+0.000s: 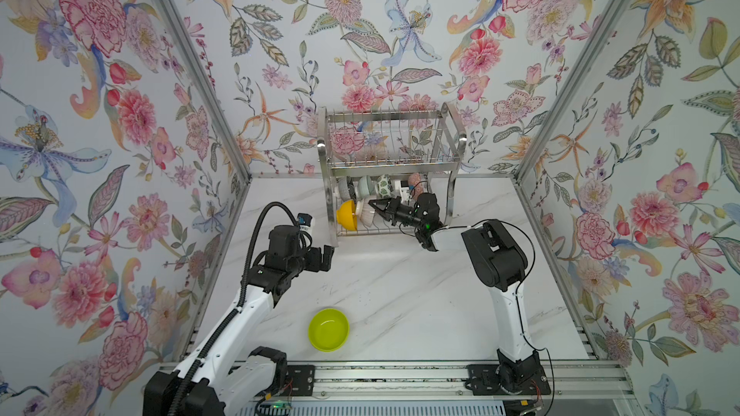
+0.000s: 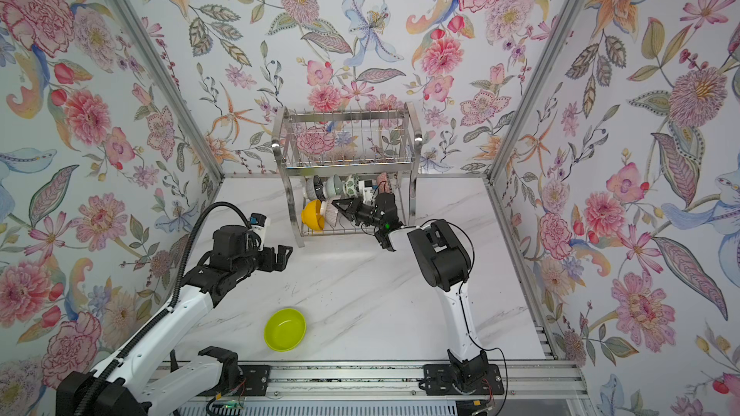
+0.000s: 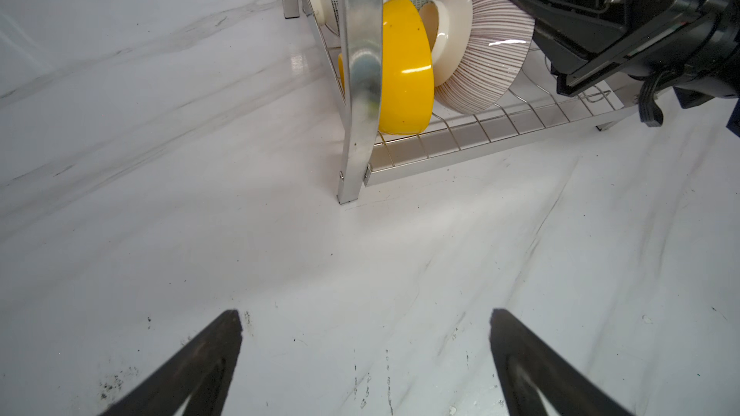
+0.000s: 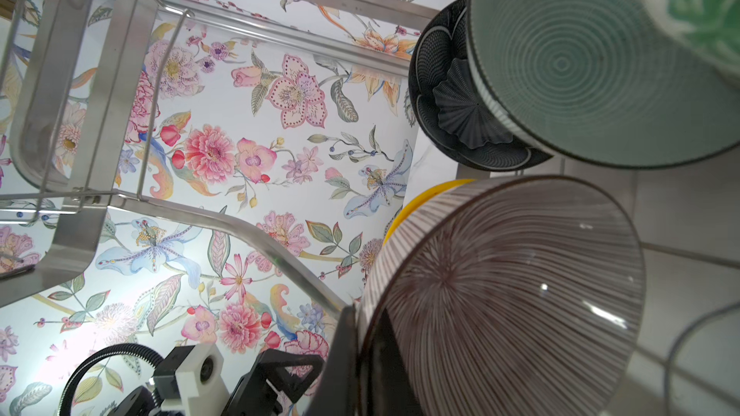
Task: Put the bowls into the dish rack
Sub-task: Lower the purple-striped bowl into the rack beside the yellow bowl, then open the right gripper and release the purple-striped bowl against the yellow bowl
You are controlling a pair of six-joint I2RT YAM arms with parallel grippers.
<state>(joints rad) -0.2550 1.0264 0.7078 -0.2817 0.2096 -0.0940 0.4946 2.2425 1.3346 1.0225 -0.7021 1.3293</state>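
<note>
My right gripper eases the ribbed bowl (image 1: 365,216) down onto the wires of the rack's lower level next and releases the bowl's rim. The bowl already leans its foot against the orange-yellow bowl.
The dish rack (image 1: 394,170) (image 2: 348,170) stands at the back of the table. On its lower tier an orange-yellow bowl (image 1: 346,214) (image 3: 404,70) stands on edge, and a pinkish-brown ribbed bowl (image 1: 365,216) (image 3: 480,46) (image 4: 500,294) leans against it. My right gripper (image 1: 372,204) (image 4: 358,338) is shut on the ribbed bowl's rim, one finger inside and one outside. Behind stand the navy (image 4: 444,86), mint (image 4: 580,66) and leaf-print (image 4: 700,6) bowls. A lime green bowl (image 1: 328,330) (image 2: 285,330) sits upright near the table's front. My left gripper (image 1: 326,258) (image 3: 366,314) hangs open over bare table, left of the rack.
The rack's curved front-left post (image 3: 360,74) stands just ahead of my left gripper. Flowered walls with aluminium posts (image 1: 200,86) close in the marble table (image 1: 400,294) on three sides. The arms' mounting rail (image 1: 400,378) runs along the front edge.
</note>
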